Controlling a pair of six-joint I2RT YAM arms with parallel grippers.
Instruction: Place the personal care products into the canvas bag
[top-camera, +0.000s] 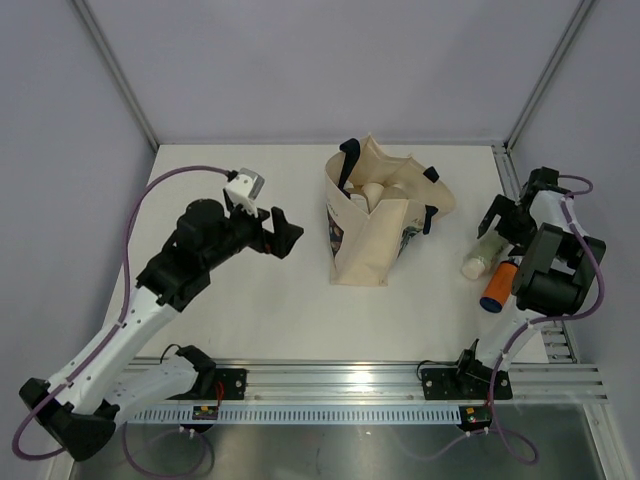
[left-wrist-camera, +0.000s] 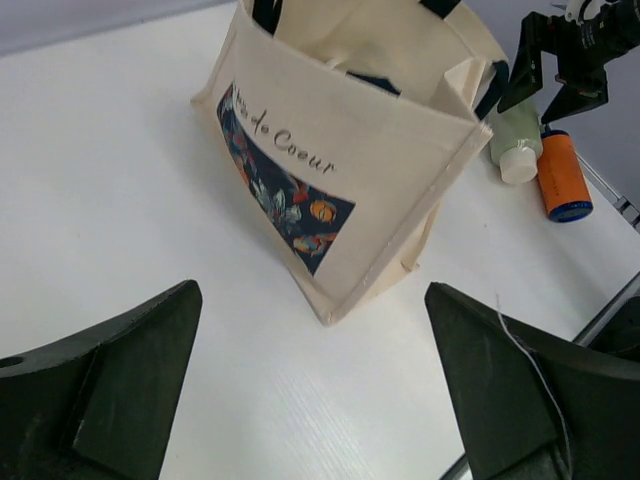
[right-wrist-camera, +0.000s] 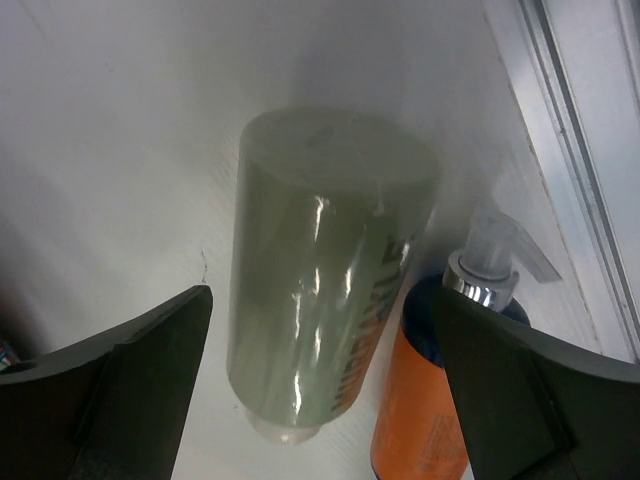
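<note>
My right gripper will next lower and move toward the bag (top-camera: 372, 240), fingers around the pale green bottle's base, as one finger hangs over the orange bottle's pump end.
The beige canvas bag (top-camera: 372, 240) stands open mid-table, with several cream and white bottles (top-camera: 374, 191) inside it. In the left wrist view its printed side (left-wrist-camera: 330, 150) faces me. A pale green bottle (top-camera: 483, 256) and an orange dark-capped bottle (top-camera: 497, 286) lie side by side to the right of the bag. My right gripper (top-camera: 503, 226) is open just above the green bottle (right-wrist-camera: 320, 270), its jaws on either side; the orange bottle (right-wrist-camera: 420, 420) lies beside the right jaw. My left gripper (top-camera: 291, 230) is open and empty to the left of the bag.
An aluminium rail (top-camera: 400, 380) runs along the near edge, and a frame post (right-wrist-camera: 580, 150) along the right edge close to the bottles. Grey walls enclose the table. The right arm (left-wrist-camera: 565, 60) shows past the bag in the left wrist view.
</note>
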